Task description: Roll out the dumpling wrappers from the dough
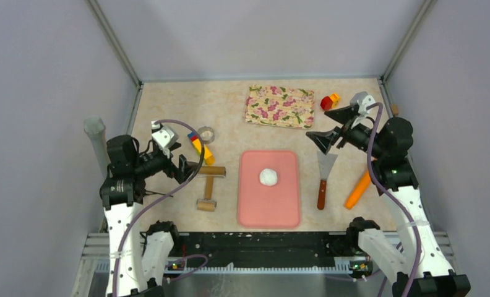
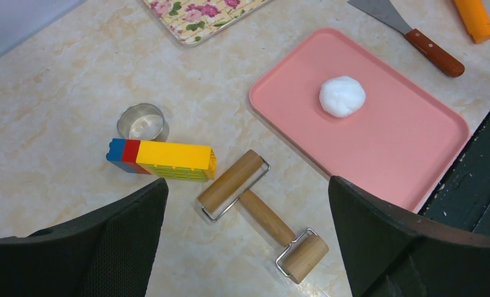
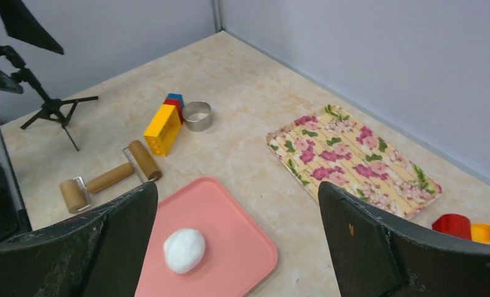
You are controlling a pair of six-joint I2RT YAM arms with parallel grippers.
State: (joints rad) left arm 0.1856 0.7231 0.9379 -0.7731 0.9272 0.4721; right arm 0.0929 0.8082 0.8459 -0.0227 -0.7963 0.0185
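Note:
Next, my left gripper moves down and toward the mat (image 1: 273, 209), onto the roller's wooden handle (image 1: 209, 187), since that handle lies below it and to its right in the top view.
The dough (image 1: 268, 177) is a white ball lying on the pink mat (image 1: 273, 209) at the table's middle; it also shows in both wrist views (image 2: 342, 96) (image 3: 184, 249). No dumpling wrappers are in view. My left gripper (image 1: 184, 166) (image 2: 247, 185) hovers open over a wooden two-headed roller (image 1: 208, 185) (image 2: 261, 213) left of the mat (image 2: 391, 145), holding nothing. My right gripper (image 1: 329, 127) (image 3: 237, 189) is raised to the right of the mat (image 3: 233, 226), open and empty, facing the dough.
A silver ring cutter (image 1: 206, 133) (image 2: 143, 121) and a blue, red and yellow toy block (image 1: 200, 147) (image 2: 162, 159) lie left of the mat. A floral tray (image 1: 279, 106) sits behind. A spatula (image 1: 324, 176), an orange tool (image 1: 358, 189) and a red-yellow block (image 1: 329, 101) are at the right.

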